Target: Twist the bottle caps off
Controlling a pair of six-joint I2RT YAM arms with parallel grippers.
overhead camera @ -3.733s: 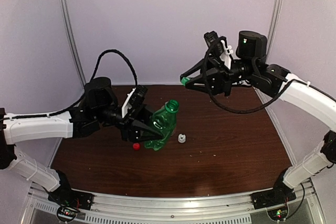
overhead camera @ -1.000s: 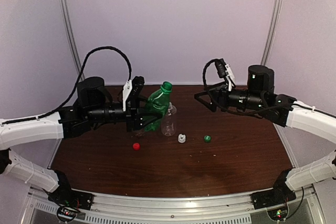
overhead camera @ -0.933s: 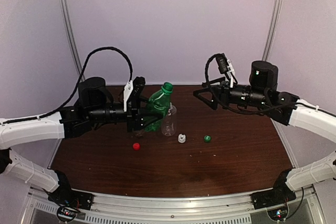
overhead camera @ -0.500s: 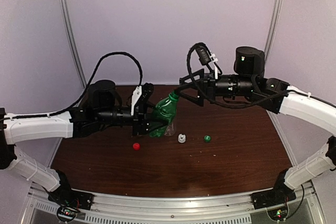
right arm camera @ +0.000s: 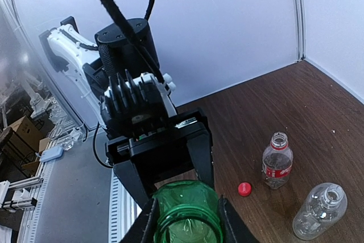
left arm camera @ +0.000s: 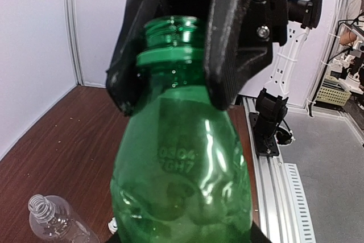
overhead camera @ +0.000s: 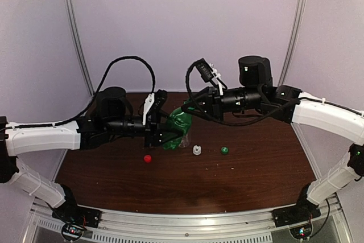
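I will next swing my right gripper down to release the bottle, because bare tabletop beyond the green cap [overhead camera: 224, 150] is below it, to the right in the top view.
My left gripper [overhead camera: 163, 135] is shut on the body of the translucent green bottle [overhead camera: 177, 124] and holds it tilted above the table. Its neck [left arm camera: 170, 32] is open, with no cap on it. My right gripper [overhead camera: 185, 110] is shut on that neck, one finger on each side of the rim [right arm camera: 187, 220]. The red cap [overhead camera: 147, 158], white cap [overhead camera: 197, 150] and green cap [overhead camera: 224, 150] lie loose on the table. The red-label bottle [right arm camera: 277, 163] and the clear bottle [right arm camera: 321, 211] stand uncapped.
The clear bottle [overhead camera: 183, 140] stands right behind the held green bottle; it also shows in the left wrist view [left arm camera: 54, 220]. The dark wooden table [overhead camera: 256, 163] has walls at the back and sides and a metal rail [overhead camera: 187, 220] along the front.
The right gripper let the green cap go onto the table, then swung left, and its fingers closed on the green bottle's neck. The left gripper tilted the bottle towards it.
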